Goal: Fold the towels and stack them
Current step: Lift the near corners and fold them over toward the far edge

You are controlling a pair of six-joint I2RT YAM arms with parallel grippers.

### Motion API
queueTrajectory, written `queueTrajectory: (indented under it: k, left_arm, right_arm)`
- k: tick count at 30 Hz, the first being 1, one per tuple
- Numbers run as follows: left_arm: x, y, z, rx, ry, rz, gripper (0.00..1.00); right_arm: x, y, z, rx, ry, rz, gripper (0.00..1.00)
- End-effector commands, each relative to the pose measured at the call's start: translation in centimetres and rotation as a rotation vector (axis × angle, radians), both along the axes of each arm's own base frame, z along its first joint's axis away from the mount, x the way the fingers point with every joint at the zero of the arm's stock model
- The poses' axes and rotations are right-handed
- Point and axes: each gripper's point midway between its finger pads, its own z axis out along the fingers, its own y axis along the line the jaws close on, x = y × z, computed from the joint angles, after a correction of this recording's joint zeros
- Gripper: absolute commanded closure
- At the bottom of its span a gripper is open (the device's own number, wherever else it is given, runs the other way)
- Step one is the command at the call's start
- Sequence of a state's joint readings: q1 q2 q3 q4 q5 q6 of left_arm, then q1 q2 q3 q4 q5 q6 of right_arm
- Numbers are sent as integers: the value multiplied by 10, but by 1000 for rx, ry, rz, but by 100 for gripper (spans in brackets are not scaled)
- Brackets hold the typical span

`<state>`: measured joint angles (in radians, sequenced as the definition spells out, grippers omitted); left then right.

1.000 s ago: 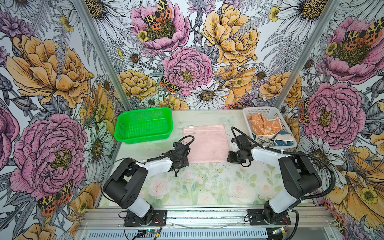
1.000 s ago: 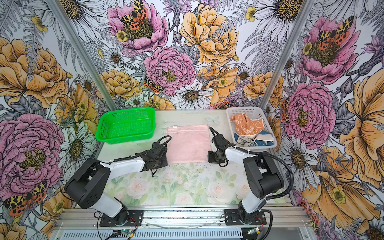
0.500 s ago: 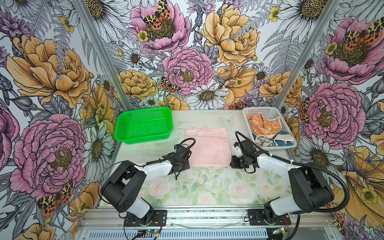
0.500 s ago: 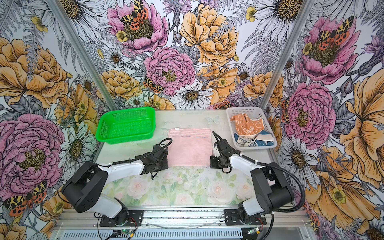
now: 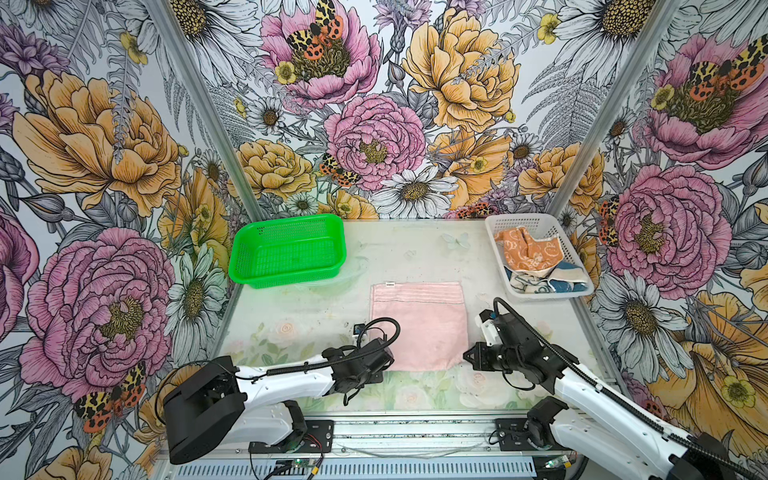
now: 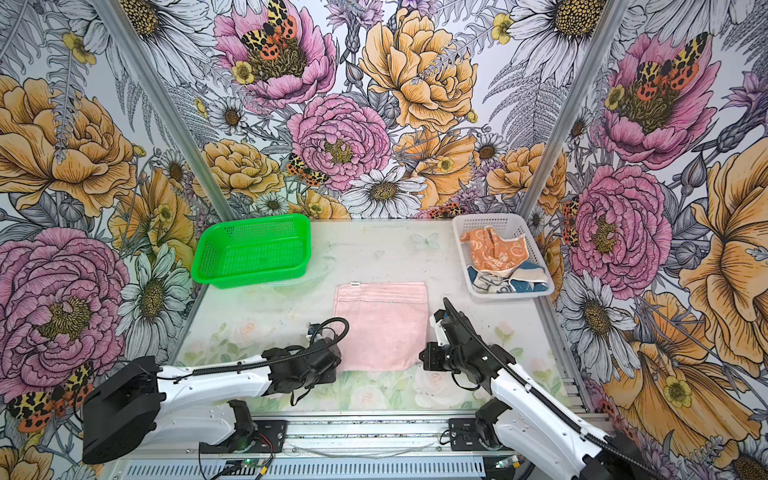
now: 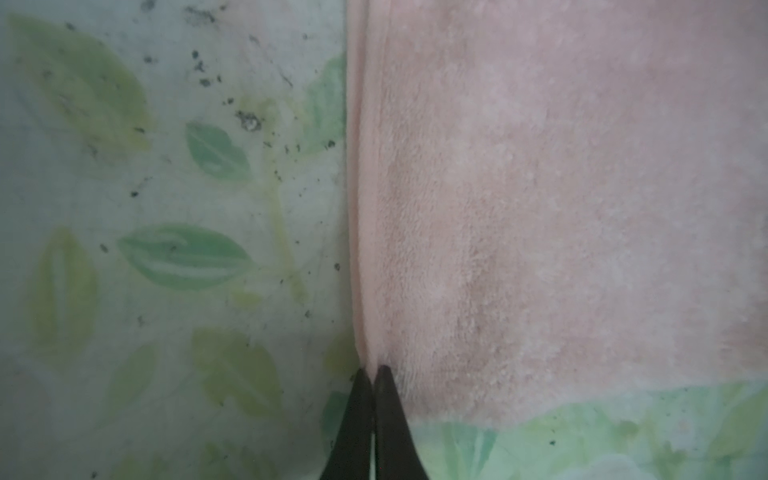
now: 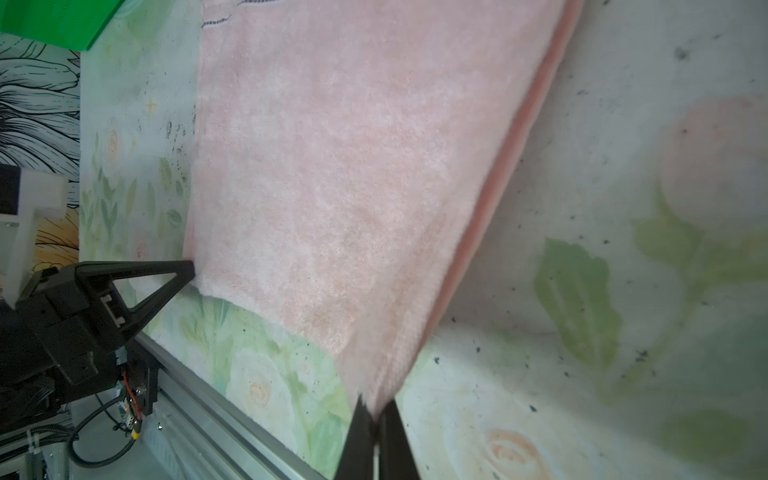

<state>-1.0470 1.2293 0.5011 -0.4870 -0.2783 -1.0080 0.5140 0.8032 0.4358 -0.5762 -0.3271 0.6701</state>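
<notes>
My right gripper has the towel's pinched corner and will next bring it up, outward and down onto the towel's far corner [image 5: 461,287] by the white basket [image 5: 519,217], then let it go, because the towel's near half is lying flat.
A pale pink towel [image 5: 419,324] [image 6: 382,324] lies flat and folded in the middle of the table. At its near left corner my left gripper [image 5: 388,365] [image 7: 372,370] is shut, pinching the towel's [image 7: 540,208] edge. My right gripper [image 5: 466,358] [image 8: 374,409] is shut on the towel's [image 8: 353,187] near right corner, which is pulled into a point between the tips. The left gripper [image 8: 189,270] also shows in the right wrist view at the opposite corner. An orange towel [image 5: 525,253] and a blue towel [image 5: 557,282] lie crumpled in the white basket [image 5: 519,217].
A green basket [image 5: 286,278] stands at the back left, its near edge close to the pink towel's far left corner. The white basket [image 6: 490,217] stands at the back right. A metal rail [image 5: 415,419] runs along the table's front edge just behind both arms.
Both grippers have shut on the pink towel's near corners. They have moved toward the front edge, and the towel has slid that way with them.
</notes>
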Motion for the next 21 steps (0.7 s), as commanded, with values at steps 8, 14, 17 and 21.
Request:
queueTrajectory:
  k: [8, 14, 17, 21]
  left_arm:
    - [22, -9, 46, -19, -98, 37, 100]
    - [49, -6, 72, -43, -143, 57, 100]
    - [66, -3, 86, -52, -167, 64, 100]
    - [90, 7, 101, -53, -193, 82, 100]
  right_arm:
    - [13, -3, 17, -54, 0, -31, 100]
    - [47, 0, 41, -107, -70, -27, 100]
    - [66, -4, 48, -134, -92, -42, 100]
    - [93, -15, 52, -166, -99, -63, 100]
